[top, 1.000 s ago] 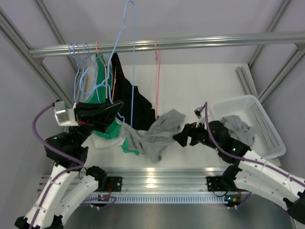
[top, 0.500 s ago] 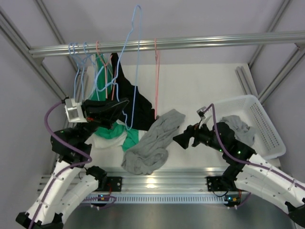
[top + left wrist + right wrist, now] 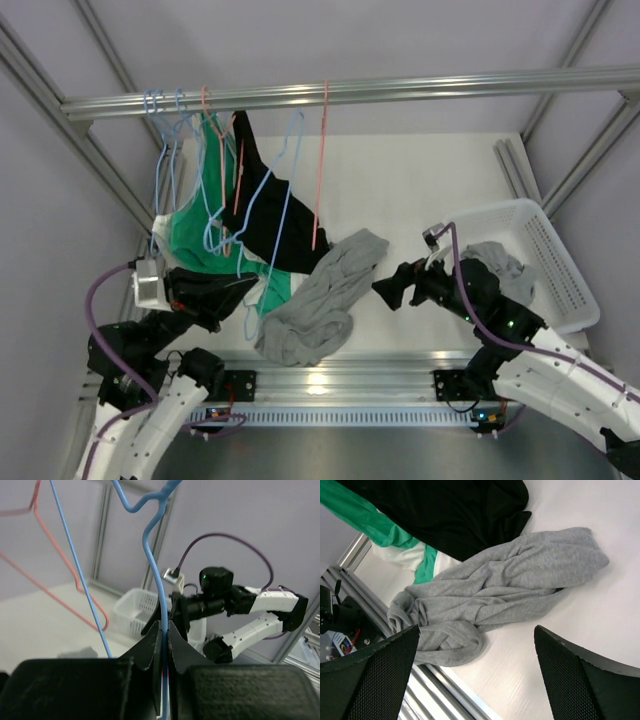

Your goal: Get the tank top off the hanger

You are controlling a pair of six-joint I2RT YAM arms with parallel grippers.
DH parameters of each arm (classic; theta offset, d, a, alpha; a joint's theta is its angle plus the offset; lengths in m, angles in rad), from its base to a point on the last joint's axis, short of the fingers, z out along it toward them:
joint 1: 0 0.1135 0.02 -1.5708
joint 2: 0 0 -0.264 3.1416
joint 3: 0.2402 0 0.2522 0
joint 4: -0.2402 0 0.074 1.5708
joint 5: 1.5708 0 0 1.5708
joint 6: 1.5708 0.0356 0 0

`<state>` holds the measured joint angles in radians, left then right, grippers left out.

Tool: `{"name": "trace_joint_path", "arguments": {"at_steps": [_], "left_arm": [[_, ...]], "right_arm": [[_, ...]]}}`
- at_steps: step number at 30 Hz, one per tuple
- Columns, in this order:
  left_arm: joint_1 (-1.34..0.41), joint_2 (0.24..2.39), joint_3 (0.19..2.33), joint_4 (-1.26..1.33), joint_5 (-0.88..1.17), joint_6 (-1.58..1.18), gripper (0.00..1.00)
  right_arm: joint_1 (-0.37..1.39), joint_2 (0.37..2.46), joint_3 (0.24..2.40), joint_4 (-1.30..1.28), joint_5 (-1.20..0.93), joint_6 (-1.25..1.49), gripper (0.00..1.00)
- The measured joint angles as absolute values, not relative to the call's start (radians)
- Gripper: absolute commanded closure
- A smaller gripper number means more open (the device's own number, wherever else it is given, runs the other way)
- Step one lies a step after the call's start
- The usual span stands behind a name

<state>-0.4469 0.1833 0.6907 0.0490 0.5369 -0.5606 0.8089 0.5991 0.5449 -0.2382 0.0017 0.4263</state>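
Note:
The tank top is off the light-blue hanger, so my left gripper will next carry that hanger outward to the metal bar [image 3: 298,95] beside the bare pink hanger and release it.
The grey tank top [image 3: 312,299] lies crumpled on the white table, off any hanger; it also shows in the right wrist view [image 3: 500,597]. My left gripper [image 3: 240,291] is shut on the lower wire of a bare light-blue hanger [image 3: 299,122], which slants up toward the rail. In the left wrist view the blue wire [image 3: 161,600] runs up from between my closed left gripper [image 3: 164,630]. My right gripper [image 3: 388,291] is open and empty, just right of the tank top and apart from it; its open right gripper [image 3: 480,680] frames the tank top's near end.
A black garment [image 3: 270,215] and a green one [image 3: 205,235] hang on hangers from the metal rail [image 3: 400,88]. A bare pink hanger [image 3: 322,170] hangs beside them. A white basket [image 3: 555,262] at the right holds a grey garment [image 3: 497,262].
The grey tank top dropped into a heap on the table. My left arm pulled back and down with the blue hanger, which came down from high above the rail. My right gripper backed off slightly.

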Motion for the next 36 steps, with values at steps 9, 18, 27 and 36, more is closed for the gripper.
{"name": "trace_joint_path", "arguments": {"at_steps": [9,18,27,36], "left_arm": [[-0.447,0.202,0.696,-0.302,0.422,-0.624,1.0],[-0.447,0.62,0.968,-0.371,0.341,-0.601,1.0],[-0.447,0.822,1.259,-0.365,0.271,-0.554,1.0],[-0.447,1.092,1.376,-0.372,0.227,-0.551,1.0]], "right_arm": [[0.809,0.568,0.596,-0.267,0.045,0.411,0.04],[0.809,0.579,0.624,-0.282,0.048,0.411,0.04],[0.809,0.598,0.625,-0.281,0.048,0.411,0.04],[0.809,0.611,0.641,-0.286,0.049,0.398,0.03]]}}
